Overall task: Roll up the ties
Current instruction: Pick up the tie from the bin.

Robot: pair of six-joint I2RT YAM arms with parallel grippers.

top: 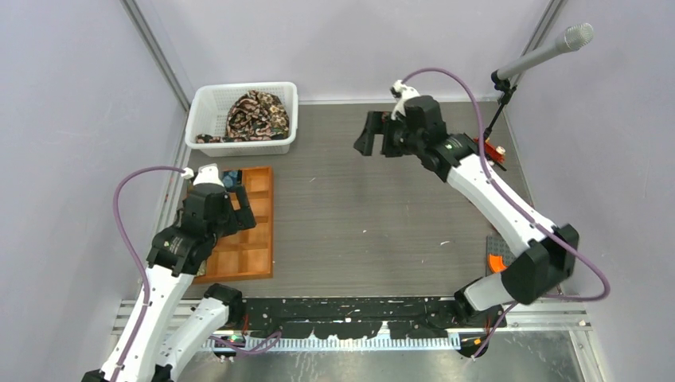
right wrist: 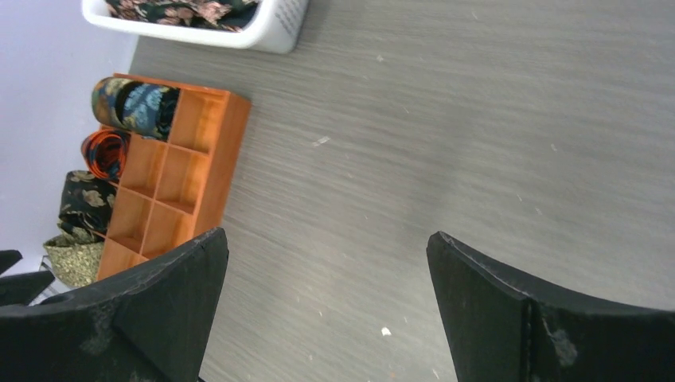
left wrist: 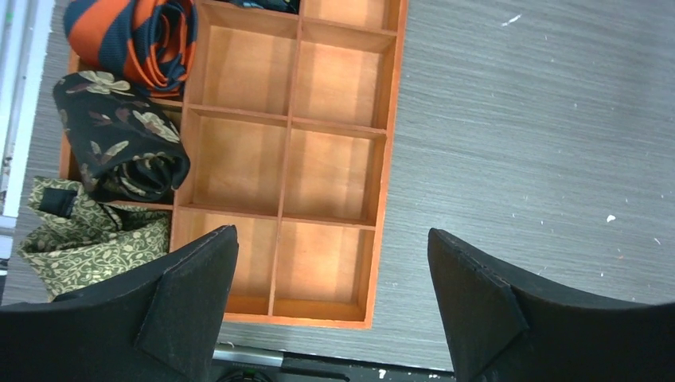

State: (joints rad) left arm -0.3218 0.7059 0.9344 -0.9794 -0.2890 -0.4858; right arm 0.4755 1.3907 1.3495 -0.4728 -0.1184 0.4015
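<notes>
The heaped floral ties lie in the white mesh basket, beyond the tray. My left gripper moves outward over the basket and down onto them next.
Loose unrolled ties, dark with pink-cream flowers, lie heaped in the white mesh basket at the back left. Rolled ties fill the left column of the orange compartment tray: an orange-navy striped one, a black floral one and an olive paisley one. The right wrist view also shows a blue-patterned roll. My left gripper is open and empty above the tray's near cells. My right gripper is open and empty, high over the bare table.
A microphone on a stand reaches in at the back right. A small red object and an orange item lie by the right table edge. A black rail runs along the near edge.
</notes>
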